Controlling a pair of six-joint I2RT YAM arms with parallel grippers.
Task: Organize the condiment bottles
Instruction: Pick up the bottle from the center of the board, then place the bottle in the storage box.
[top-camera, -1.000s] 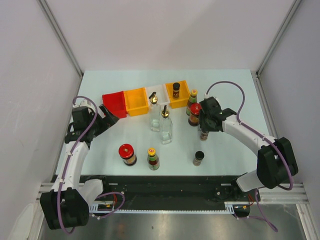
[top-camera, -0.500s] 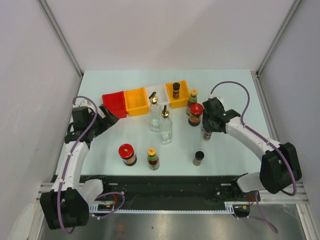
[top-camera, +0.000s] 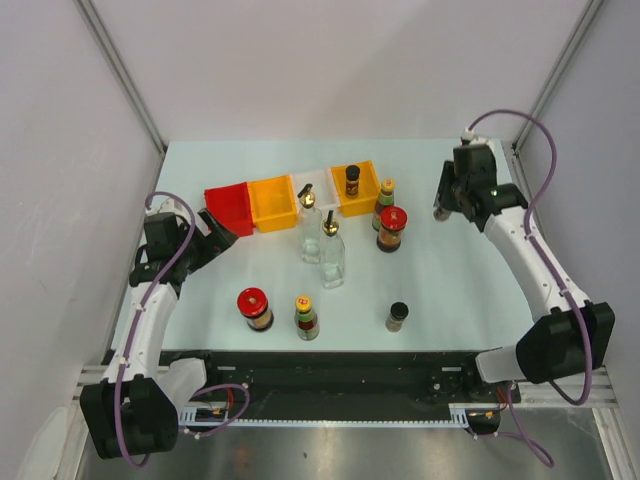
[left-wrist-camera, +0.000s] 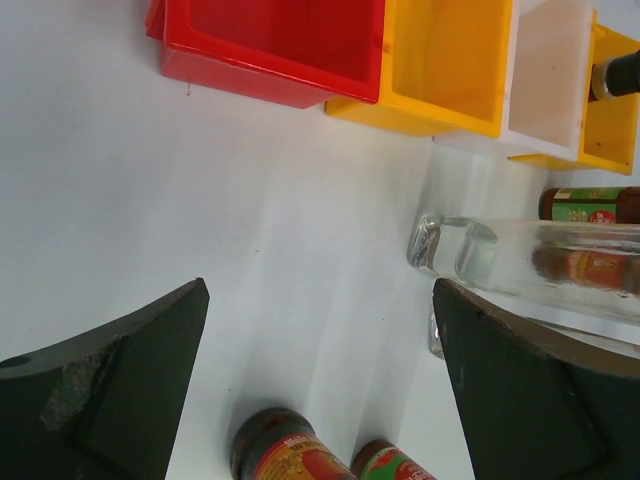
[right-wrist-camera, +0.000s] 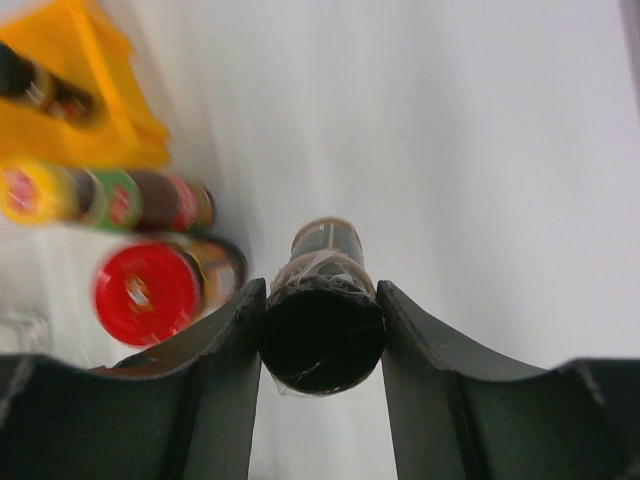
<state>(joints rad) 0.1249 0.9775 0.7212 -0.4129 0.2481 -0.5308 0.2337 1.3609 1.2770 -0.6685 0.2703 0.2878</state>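
The robot's right gripper should next go to the left in the top view and down to release beside the matching shaker, whose orange bin is below on that side.
My right gripper (right-wrist-camera: 322, 330) is shut on a black-capped shaker (right-wrist-camera: 322, 310) and holds it above the table at the back right; in the top view this gripper (top-camera: 440, 207) is right of the bins. A second black-capped shaker (top-camera: 352, 180) stands in the right orange bin (top-camera: 368, 200), a third (top-camera: 397, 316) near the front. Two clear glass bottles (top-camera: 310, 228) (top-camera: 331, 255) stand mid-table. A red-lidded jar (top-camera: 391, 228) and a yellow-capped sauce bottle (top-camera: 384, 200) stand together. Another red-lidded jar (top-camera: 254, 307) and sauce bottle (top-camera: 306, 317) stand at the front. My left gripper (left-wrist-camera: 320, 390) is open and empty.
A row of bins runs along the back: red (top-camera: 228, 207), orange (top-camera: 272, 203), white (top-camera: 303, 181), then the right orange one. In the left wrist view the red bin (left-wrist-camera: 270, 50) and a glass bottle (left-wrist-camera: 540, 260) lie ahead of the open fingers.
My right arm has swung from beside the red-lidded jar to the back right, carrying the black-capped shaker with it. The left arm has not moved.
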